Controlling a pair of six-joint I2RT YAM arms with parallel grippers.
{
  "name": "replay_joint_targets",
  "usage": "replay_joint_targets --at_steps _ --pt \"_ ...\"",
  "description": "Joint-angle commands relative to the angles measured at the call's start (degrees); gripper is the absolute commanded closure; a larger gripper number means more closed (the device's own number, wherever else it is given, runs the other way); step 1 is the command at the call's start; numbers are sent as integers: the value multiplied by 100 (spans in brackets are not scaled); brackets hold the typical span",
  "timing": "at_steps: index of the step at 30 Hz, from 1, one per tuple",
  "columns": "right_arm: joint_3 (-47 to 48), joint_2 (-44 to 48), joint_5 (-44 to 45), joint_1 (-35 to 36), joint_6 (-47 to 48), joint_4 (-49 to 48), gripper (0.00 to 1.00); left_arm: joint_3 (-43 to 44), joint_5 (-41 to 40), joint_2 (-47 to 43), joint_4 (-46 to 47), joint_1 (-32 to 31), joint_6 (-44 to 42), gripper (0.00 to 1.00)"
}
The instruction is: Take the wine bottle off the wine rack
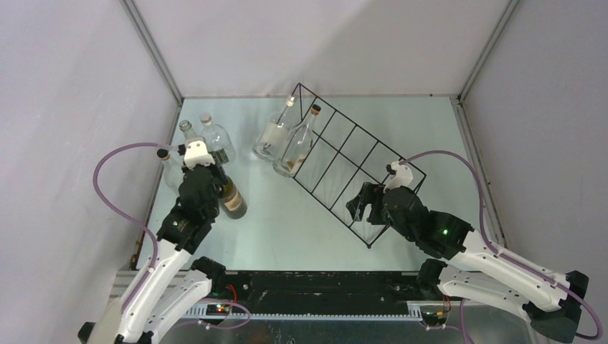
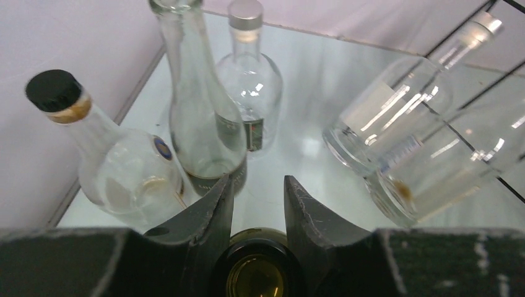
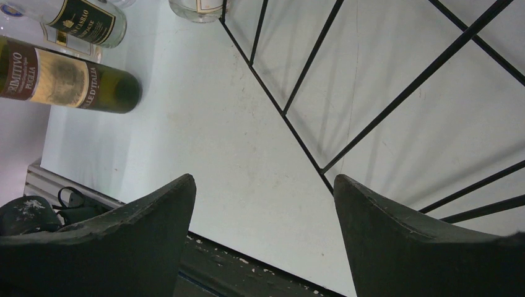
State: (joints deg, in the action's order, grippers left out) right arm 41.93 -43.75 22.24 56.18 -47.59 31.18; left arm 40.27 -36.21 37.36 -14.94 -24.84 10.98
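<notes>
I will next move my left gripper away from my base toward the black-capped bottle, and this will bring the wine bottle (image 1: 233,200) beside the standing bottles.
My left gripper (image 1: 217,179) is shut on the neck of a dark green wine bottle (image 1: 233,200) with a tan label. The bottle is off to the left of the wine rack (image 1: 356,147) and apart from it. In the left wrist view the fingertips (image 2: 218,192) stick out past the bottle's open mouth (image 2: 257,278). The right wrist view shows the bottle's labelled body (image 3: 68,80) and the rack's black wires (image 3: 371,111). My right gripper (image 1: 364,208) is open and empty beside the rack's near end, its jaws (image 3: 263,179) wide apart over the table.
Two clear bottles (image 1: 271,136) (image 1: 297,147) lie in the rack's far-left compartments. A black-capped clear bottle (image 2: 124,167), a tall clear one (image 2: 201,117) and a silver-capped one (image 2: 251,80) stand just beyond my left gripper by the left wall. The table's near edge (image 3: 260,263) runs below my right gripper.
</notes>
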Motion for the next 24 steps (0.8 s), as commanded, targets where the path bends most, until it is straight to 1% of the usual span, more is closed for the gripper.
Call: replay_joint_targets --at_steps 1,2,4,7,11,18,24 --pt "-27 -51 95 38 10 -187 15 -71 -2 -129 1544 404 -362 100" --pt "-27 -65 96 36 29 -193 15 -149 41 -123 1816 521 -396 100" --pt "-27 -90 78 25 77 -227 15 -207 150 -38 2065 714 -462 100" --pt "-27 -125 37 16 151 -312 15 -92 317 233 2118 1097 -405 100" --pt "-27 -182 -12 4 186 -330 15 60 456 506 2174 1437 -410 100" --pt "-27 -209 -24 1 219 -331 15 239 608 940 2212 1830 -565 100" --pt "-27 -179 5 -5 237 -274 15 261 657 1062 2304 2019 -679 100"
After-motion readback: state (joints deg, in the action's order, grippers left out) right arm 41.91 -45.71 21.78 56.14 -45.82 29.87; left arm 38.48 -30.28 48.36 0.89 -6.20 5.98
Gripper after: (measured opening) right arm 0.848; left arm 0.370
